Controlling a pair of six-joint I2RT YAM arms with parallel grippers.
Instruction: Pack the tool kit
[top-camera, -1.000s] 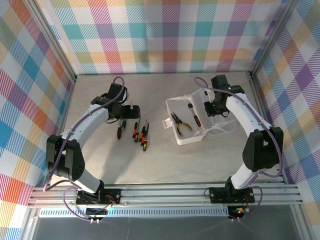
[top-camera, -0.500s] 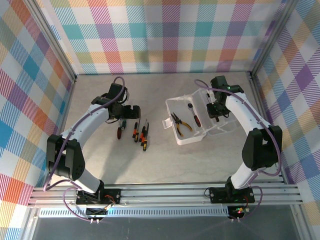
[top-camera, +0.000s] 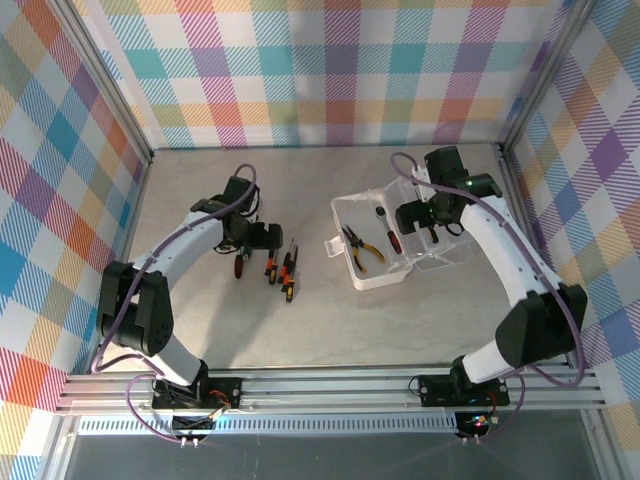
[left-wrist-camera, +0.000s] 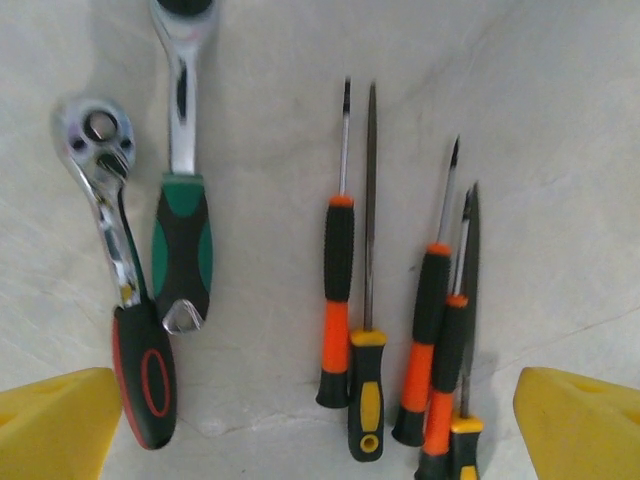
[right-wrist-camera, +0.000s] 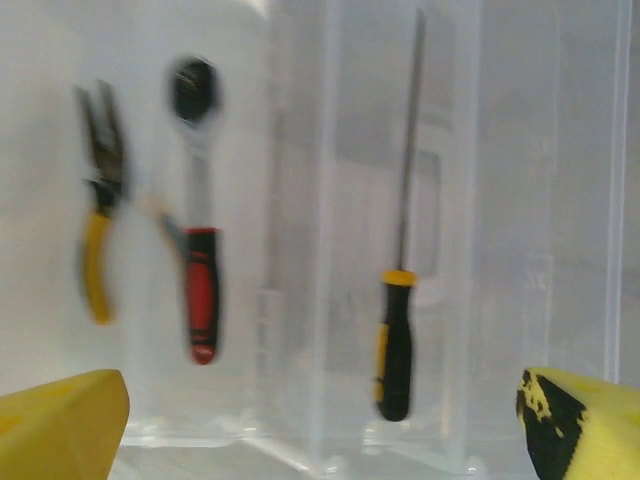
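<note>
I next need to lower my left gripper until its open fingers straddle the black knurled handle (left-wrist-camera: 338, 248) nearest the green-handled ratchet, then close, since the handle lies below it.
The tool kit box (top-camera: 368, 275) is translucent white and stands open right of centre, its lid (top-camera: 447, 258) folded out to the right. Yellow-handled pliers (top-camera: 361, 247) (right-wrist-camera: 97, 232) and a red-handled ratchet (top-camera: 391, 231) (right-wrist-camera: 200, 283) lie inside. A yellow-and-black screwdriver (right-wrist-camera: 396, 335) lies on the clear plastic beyond a ridge; whether in the box or on the lid I cannot tell. My right gripper (top-camera: 414, 217) (right-wrist-camera: 320, 440) hovers open above it. My left gripper (top-camera: 256, 238) (left-wrist-camera: 320, 440) hangs open over several small orange-handled screwdrivers (top-camera: 280, 268) (left-wrist-camera: 337, 290) on the table.
A green-handled ratchet (left-wrist-camera: 182, 245) and a red-and-black ratchet (left-wrist-camera: 140, 375) (top-camera: 240, 265) lie left of the screwdrivers. Plaid walls enclose the grey table (top-camera: 320, 330) on three sides. An aluminium rail (top-camera: 330, 385) runs along the near edge.
My right gripper has opened and let go of the yellow-and-black screwdriver, shifting a little left over the box. My left gripper has moved nearer, over the loose tools.
</note>
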